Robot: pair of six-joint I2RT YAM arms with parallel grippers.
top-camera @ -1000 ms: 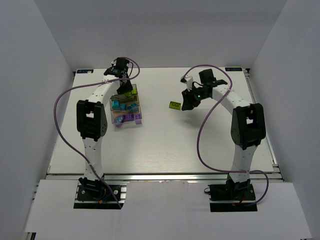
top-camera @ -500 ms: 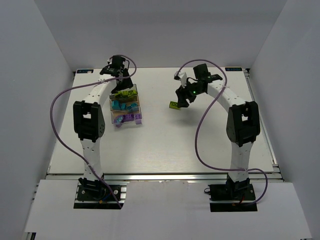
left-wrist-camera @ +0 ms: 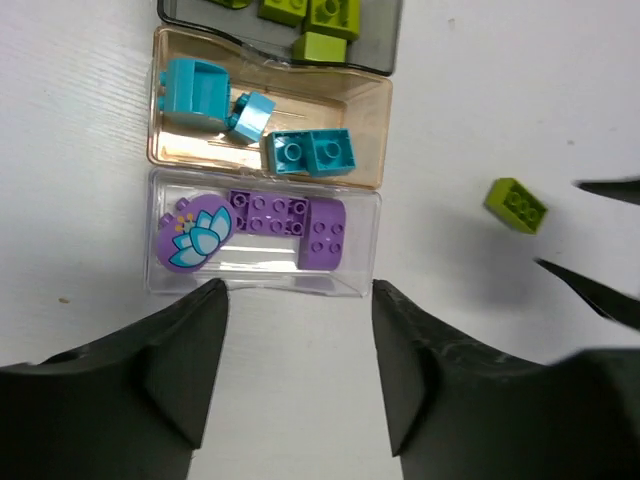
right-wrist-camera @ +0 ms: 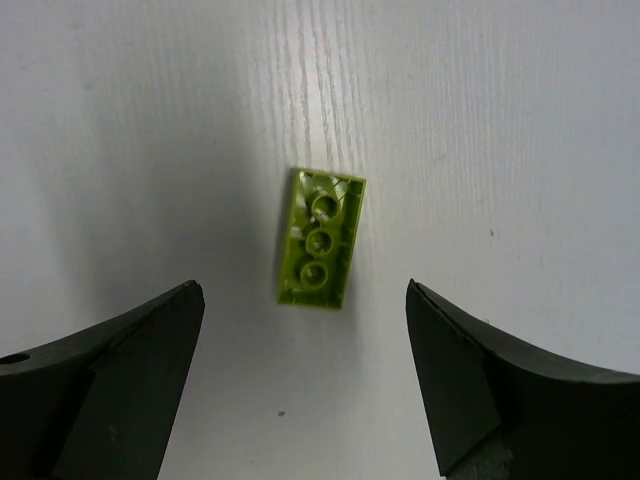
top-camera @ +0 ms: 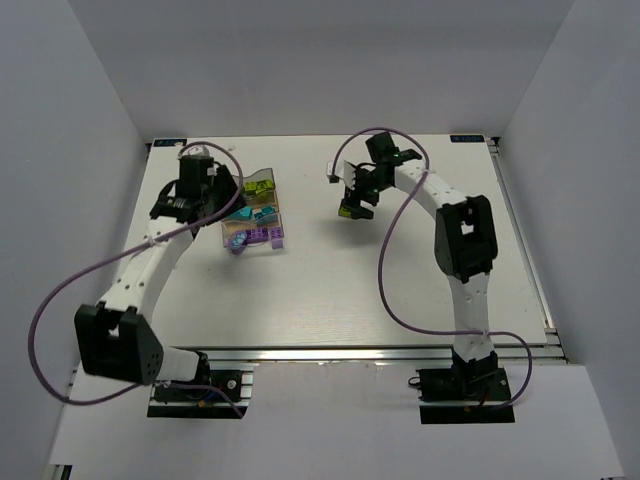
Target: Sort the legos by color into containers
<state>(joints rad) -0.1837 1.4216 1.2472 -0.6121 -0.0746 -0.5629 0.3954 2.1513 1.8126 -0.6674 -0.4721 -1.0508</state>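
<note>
I need to lower my right gripper around the middle of the lime green lego point(top-camera: 345, 211) below and close on it.
The containers point(left-wrist-camera: 375, 130) sit in a row: a smoky grey bin with lime green legos point(left-wrist-camera: 322, 18), a tan bin with cyan legos point(left-wrist-camera: 308, 152), and a clear bin with purple legos point(left-wrist-camera: 288, 215). In the top view the containers point(top-camera: 268, 184) lie left of centre. My left gripper point(left-wrist-camera: 300, 300) hovers open just short of the clear bin, nothing between its fingers; from above, the left gripper point(top-camera: 220, 203) is at the bins' left side. One lime green lego point(right-wrist-camera: 320, 238) lies underside up on the table. My right gripper point(right-wrist-camera: 305, 290) hangs open directly over it, not touching. From above, the right gripper point(top-camera: 353, 197) covers part of that green lego point(top-camera: 350, 211).
White walls close the table point(top-camera: 330, 290) on three sides. The right gripper's fingertips point(left-wrist-camera: 600, 295) show at the right edge of the left wrist view, beside the loose green lego point(left-wrist-camera: 516, 205). Purple cables loop off both arms.
The left arm drew back from above the bins to their left side and its jaws opened. The right gripper shifted left over the loose green lego and opened wide.
</note>
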